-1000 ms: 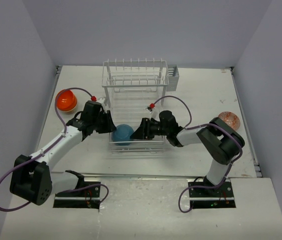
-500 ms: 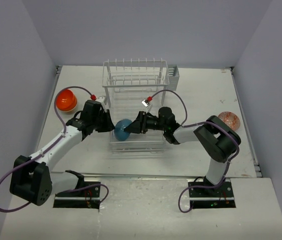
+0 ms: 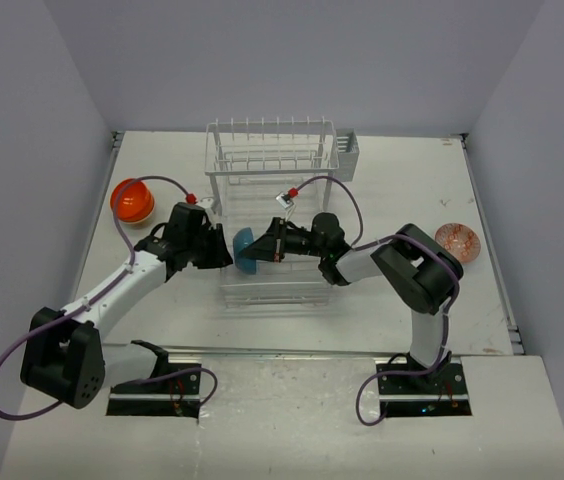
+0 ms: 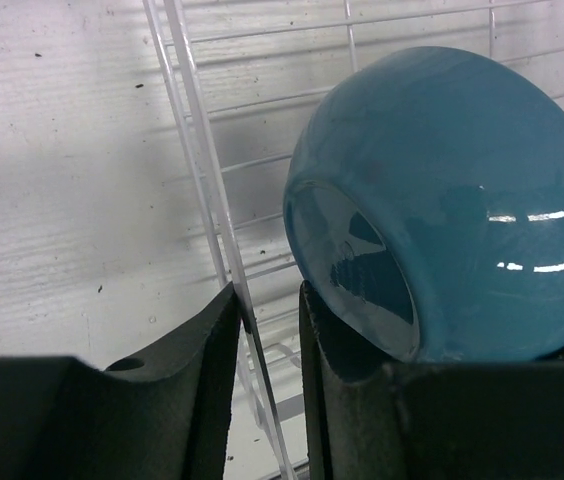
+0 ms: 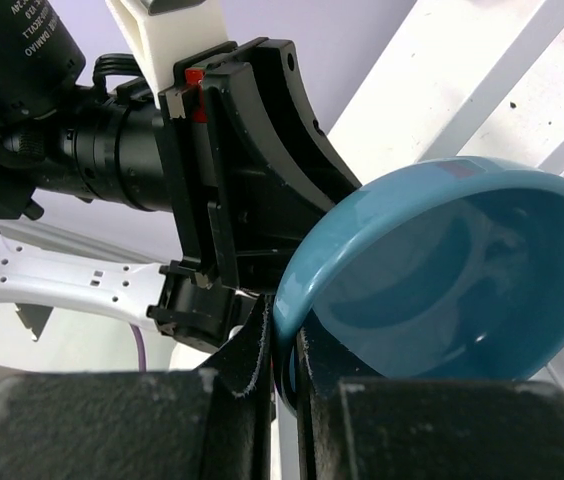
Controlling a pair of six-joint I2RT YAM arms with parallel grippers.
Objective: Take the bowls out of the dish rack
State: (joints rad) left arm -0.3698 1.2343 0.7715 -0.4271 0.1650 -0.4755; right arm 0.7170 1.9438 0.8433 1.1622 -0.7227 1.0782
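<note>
My right gripper moves to the right in the top view next and lowers the teal bowl (image 3: 243, 247) into the reddish speckled bowl (image 3: 457, 243), which sits off the rack.
The teal bowl (image 3: 243, 247) stands tipped on its edge above the front tray part of the white dish rack (image 3: 272, 165). My right gripper (image 3: 265, 250) is shut on its rim, one finger inside and one outside, as the right wrist view shows at the rim (image 5: 307, 290). My left gripper (image 3: 224, 257) sits just left of the bowl. In the left wrist view its jaws (image 4: 267, 300) stand a narrow gap apart. A rack wire (image 4: 202, 150) shows through that gap, and the bowl (image 4: 462, 200) rests against the outside of the right finger.
An orange bowl (image 3: 132, 200) sits on the table left of the rack. A reddish speckled bowl (image 3: 459, 241) sits on the table at the right. A grey cutlery caddy (image 3: 347, 150) hangs on the rack's back right corner. Upright tines fill the rack's rear half.
My right gripper has closed on the teal bowl's rim. The bowl went from lying dome-up on the rack's front to standing on edge, lifted and shifted slightly towards the back. The left gripper barely moved.
</note>
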